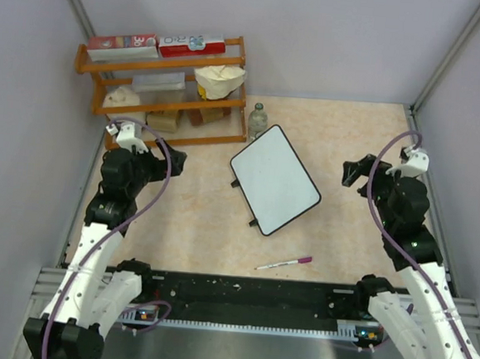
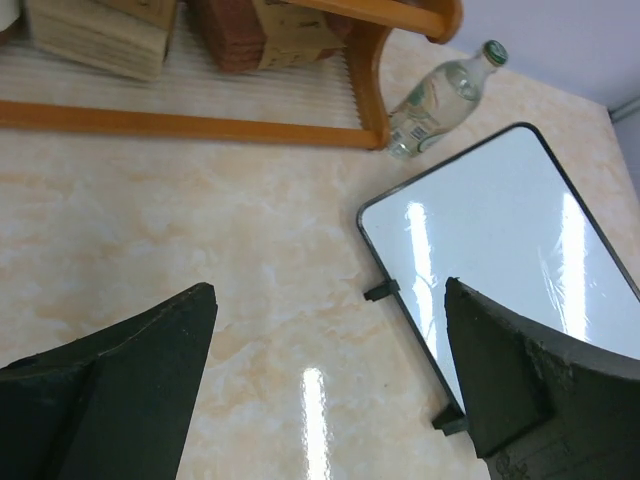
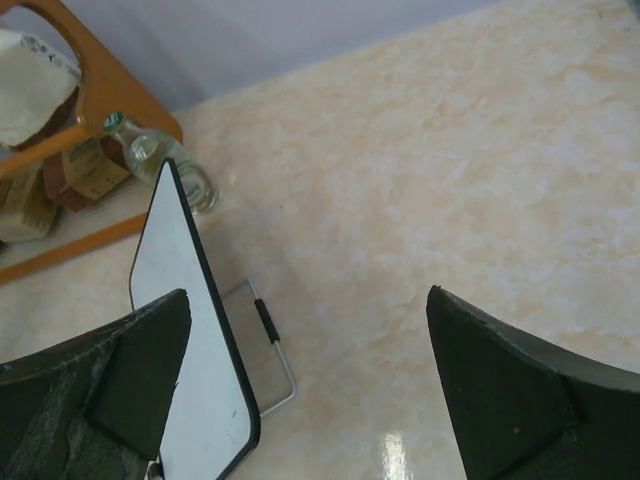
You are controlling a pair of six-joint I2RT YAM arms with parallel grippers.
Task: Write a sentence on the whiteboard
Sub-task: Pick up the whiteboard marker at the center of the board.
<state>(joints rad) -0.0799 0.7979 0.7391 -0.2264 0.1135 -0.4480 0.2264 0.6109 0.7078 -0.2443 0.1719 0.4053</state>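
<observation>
My left gripper should next move back and to the right in the top view, then down over the marker's white body (image 1: pixel 277 265), because the front side of the whiteboard is blank.
The whiteboard (image 1: pixel 275 180) stands tilted mid-table, a glossy white panel in a thin black frame with small black feet. Its face is blank, and no sentence shows on it. A pink-capped marker (image 1: pixel 284 264) lies on the table in front of the board, near the arms' bases. My left gripper (image 1: pixel 173 161) hangs open to the left of the board, holding nothing. The left wrist view shows the whiteboard (image 2: pixel 500 240) beyond the open left gripper (image 2: pixel 328 290). My right gripper (image 1: pixel 357 170) is open to the board's right. In the right wrist view the open right gripper (image 3: pixel 306 295) faces the whiteboard (image 3: pixel 190 330) edge-on.
An orange wooden shelf (image 1: pixel 164 82) with boxes and two white bags stands at the back left. A small clear water bottle (image 1: pixel 258 121) stands between the shelf and the board's far corner. A wire stand (image 3: pixel 270 340) props the board from behind. Grey walls close in both sides.
</observation>
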